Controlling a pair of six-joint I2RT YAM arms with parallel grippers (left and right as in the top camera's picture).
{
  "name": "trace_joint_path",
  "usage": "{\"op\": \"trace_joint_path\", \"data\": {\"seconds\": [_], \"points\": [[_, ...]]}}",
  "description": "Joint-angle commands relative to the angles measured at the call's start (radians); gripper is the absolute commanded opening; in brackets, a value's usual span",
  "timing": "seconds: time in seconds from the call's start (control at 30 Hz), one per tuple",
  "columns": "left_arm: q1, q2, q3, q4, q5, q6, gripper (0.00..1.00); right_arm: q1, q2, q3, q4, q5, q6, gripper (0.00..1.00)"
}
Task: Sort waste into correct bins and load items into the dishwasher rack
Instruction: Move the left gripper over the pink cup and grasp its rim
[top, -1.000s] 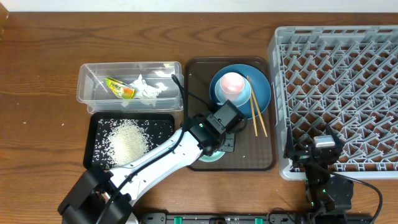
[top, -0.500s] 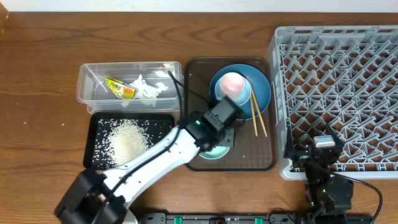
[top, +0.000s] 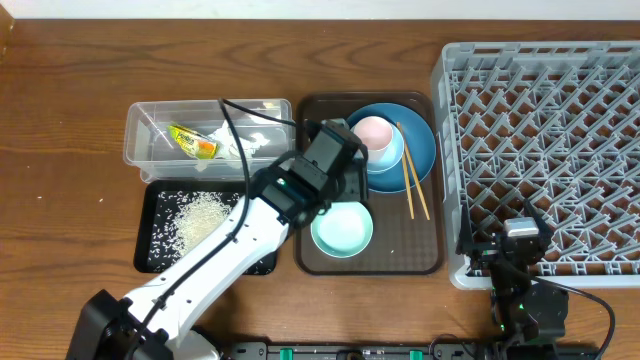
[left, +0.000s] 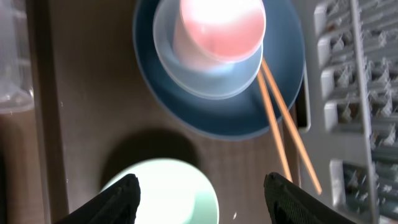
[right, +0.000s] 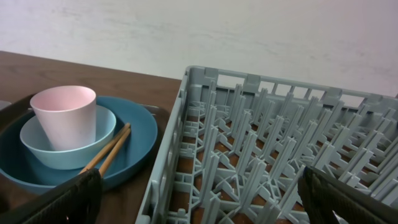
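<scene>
I will next move my left gripper outward and down onto the pink cup's rim side away from the chopsticks, as the pink cup's opening stands above the light-blue bowl (left: 205, 78).
A pale green bowl (top: 342, 228) sits upright on the brown serving tray (top: 420, 258). My left gripper (top: 338, 165) hangs open above the tray, between that bowl (left: 168, 193) and the blue plate (top: 418, 150), its fingers (left: 118, 199) holding nothing. A light-blue bowl (left: 205, 78) holding the pink cup (top: 372, 133) stands on the plate. Both chopsticks (top: 412, 185) lean on the plate's right rim. The clear tub (top: 150, 150) holds the snack wrapper (top: 193, 142) and tissue (top: 240, 145). Rice (top: 200, 215) lies in the black tray (top: 160, 255). My right gripper (right: 199, 199) is open over the front left corner of the grey rack (top: 550, 150).
The rack (right: 261, 143) fills the table's right side, close against the brown tray's right edge. A few stray rice grains lie on the wood left of the black tray. The left arm crosses diagonally over the black tray's right part.
My left gripper has opened, let go of the pale green bowl on the brown tray and moved up and back toward the plate. The right arm has not moved.
</scene>
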Motion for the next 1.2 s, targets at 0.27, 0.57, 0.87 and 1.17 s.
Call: {"op": "trace_joint_path", "data": {"seconds": [0.27,0.57,0.87,1.17], "points": [[0.051,0.009,0.02,0.182,-0.061,0.001,0.66,0.011,-0.001,-0.001,-0.004,0.006,-0.003,0.99],[0.063,0.112,0.021,0.382,-0.061,-0.062,0.64,0.011,-0.001,-0.001,-0.004,0.006,-0.003,0.99],[0.064,0.266,0.021,0.443,-0.061,-0.062,0.6,0.011,-0.001,-0.001,-0.004,0.006,-0.003,0.99],[0.064,0.302,0.02,0.446,-0.062,-0.061,0.39,0.011,-0.001,-0.001,-0.004,0.006,-0.003,0.99]]}}
